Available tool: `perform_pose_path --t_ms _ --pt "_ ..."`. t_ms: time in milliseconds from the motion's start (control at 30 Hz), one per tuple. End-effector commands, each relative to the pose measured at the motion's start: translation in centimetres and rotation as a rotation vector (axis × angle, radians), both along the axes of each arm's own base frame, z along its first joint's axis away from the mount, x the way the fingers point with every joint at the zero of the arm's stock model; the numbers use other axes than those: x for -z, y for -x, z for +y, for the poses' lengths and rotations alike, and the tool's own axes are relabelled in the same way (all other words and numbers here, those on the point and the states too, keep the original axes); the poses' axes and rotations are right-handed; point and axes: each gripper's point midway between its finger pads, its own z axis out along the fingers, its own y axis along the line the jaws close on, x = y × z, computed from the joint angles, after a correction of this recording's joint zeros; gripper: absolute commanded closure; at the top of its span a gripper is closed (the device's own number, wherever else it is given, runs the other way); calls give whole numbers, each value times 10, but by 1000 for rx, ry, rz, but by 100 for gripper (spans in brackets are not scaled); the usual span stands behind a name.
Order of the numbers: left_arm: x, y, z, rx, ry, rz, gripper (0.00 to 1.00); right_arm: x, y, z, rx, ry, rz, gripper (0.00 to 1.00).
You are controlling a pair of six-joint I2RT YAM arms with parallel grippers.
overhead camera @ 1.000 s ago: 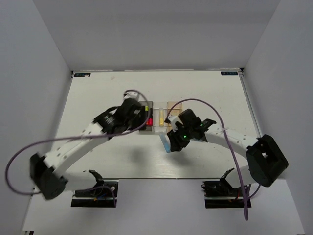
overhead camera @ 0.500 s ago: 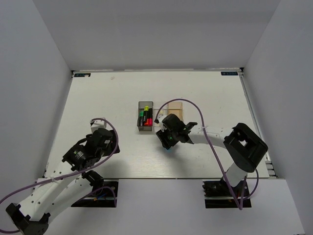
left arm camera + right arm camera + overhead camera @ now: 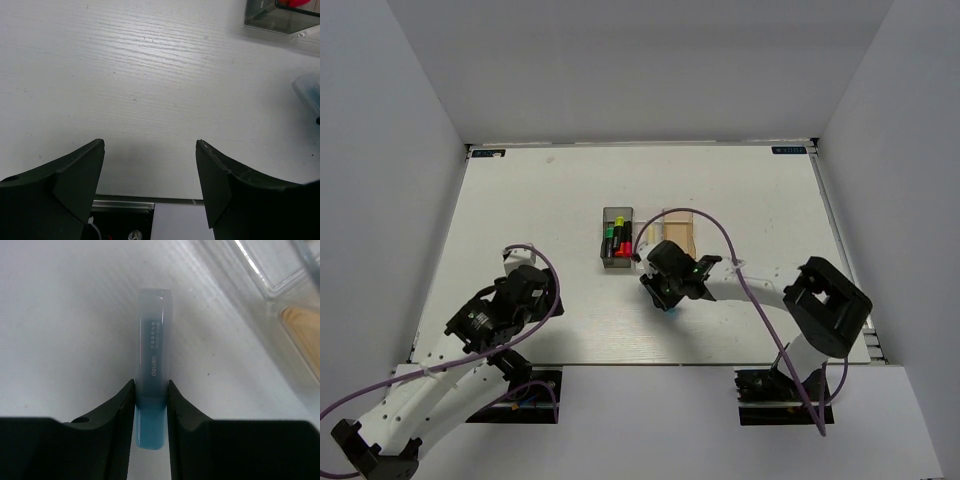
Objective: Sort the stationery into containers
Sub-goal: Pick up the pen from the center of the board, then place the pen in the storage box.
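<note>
A yellow stick is already in the clear bin [image 3: 645,240]. I should next lift the light blue stick [image 3: 665,305] with my right gripper, carry it outward over the bin and let go of it inside.
The containers stand in a row at mid-table: a dark grey bin [image 3: 617,243] with several highlighters in it, a clear bin [image 3: 645,240] and an orange-tan bin [image 3: 678,233]. My right gripper [image 3: 665,292] is shut on a light blue stick [image 3: 665,305], low over the table just in front of the clear bin. In the right wrist view the stick [image 3: 154,340] is pinched between the fingers of the gripper [image 3: 151,386], with the clear bin [image 3: 260,270] and the orange-tan bin [image 3: 300,330] at upper right. My left gripper [image 3: 542,290] [image 3: 150,145] is open and empty, raised over the near left.
The left wrist view catches a corner of the dark grey bin [image 3: 280,17] and the blue stick [image 3: 307,90] at its right edge. The table's near edge runs along the bottom of that view.
The left arm has pulled back from the dark grey bin to the near left. The right gripper, having just closed on the blue stick, has shifted slightly left in front of the bins.
</note>
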Motion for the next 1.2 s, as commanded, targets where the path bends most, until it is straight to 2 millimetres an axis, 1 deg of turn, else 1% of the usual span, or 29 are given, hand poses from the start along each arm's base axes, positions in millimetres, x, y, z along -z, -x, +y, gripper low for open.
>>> perform_pose_path --t_ms 0,33,100,133,200,233,267,333,367,400,433,467,533,567,633,667,700,733,767,800,867,900,933,967,1000,1033,1067,1100,1167 --pt "-6 -3 -4 -1 25 -11 16 -29 22 3 -95 -44 27 100" --pt "-6 -3 -5 4 29 -14 16 -50 24 14 -145 -101 26 100" --pt "-6 -5 -9 12 39 -8 16 -72 25 18 -170 -141 14 100" --pt "-5 -5 -10 12 42 -5 16 -100 20 29 -197 -200 -33 100" --pt "-5 -6 -11 13 40 2 16 -122 18 32 -194 -234 -56 100" --pt "-6 -6 -12 14 43 3 16 -145 11 40 -196 -271 -91 100" --pt "-6 -6 -13 15 46 5 16 -151 7 40 -185 -273 -107 100" --pt "-6 -7 -16 18 59 4 16 -166 -11 43 -137 -271 -177 100" --pt "-5 -8 -17 19 60 5 16 -173 -30 40 -69 -253 -255 100" --pt "-6 -9 -19 21 66 4 16 -170 -38 39 -42 -233 -275 100" --pt "-4 -8 -19 24 64 14 16 -174 -48 39 -9 -226 -304 100" --pt "-3 -8 -20 24 66 16 16 -177 -65 33 79 -189 -357 100" --pt "-4 -8 -22 27 73 16 16 -170 -83 33 147 -163 -375 100" --pt "-3 -8 -22 29 72 17 16 -175 -94 30 208 -159 -404 100" --pt "-2 -8 -22 28 74 23 16 -166 -109 32 280 -142 -391 100" --pt "-2 -8 -22 28 75 20 16 -171 -115 34 320 -164 -389 100" --pt "-2 -8 -22 28 78 22 16 -168 -117 33 338 -157 -378 100" --pt "-1 -7 -23 28 80 25 16 -158 -128 35 382 -149 -353 100" --pt "-1 -6 -23 29 84 25 16 -159 -130 37 401 -159 -347 100" --pt "-1 -5 -22 29 85 24 16 -157 -134 40 438 -171 -330 100" --pt "0 -4 -21 27 84 24 16 -150 -144 38 474 -162 -330 100" --pt "0 -4 -21 28 89 20 16 -153 -150 45 499 -179 -325 100" --pt "1 -4 -21 27 88 23 16 -151 -155 41 518 -167 -315 100" --pt "2 -2 -20 27 83 27 16 -131 -154 42 516 -119 -282 100" --pt "3 -1 -19 26 84 28 16 -142 -160 50 527 -155 -274 100" --pt "4 -1 -19 25 84 30 16 -137 -161 45 538 -132 -252 100" --pt "4 -1 -19 26 85 29 16 -127 -162 51 539 -121 -228 100" --pt "4 0 -19 26 87 31 16 -126 -166 49 547 -119 -227 100" --pt "7 1 -18 24 84 35 16 -118 -165 51 531 -115 -198 99"
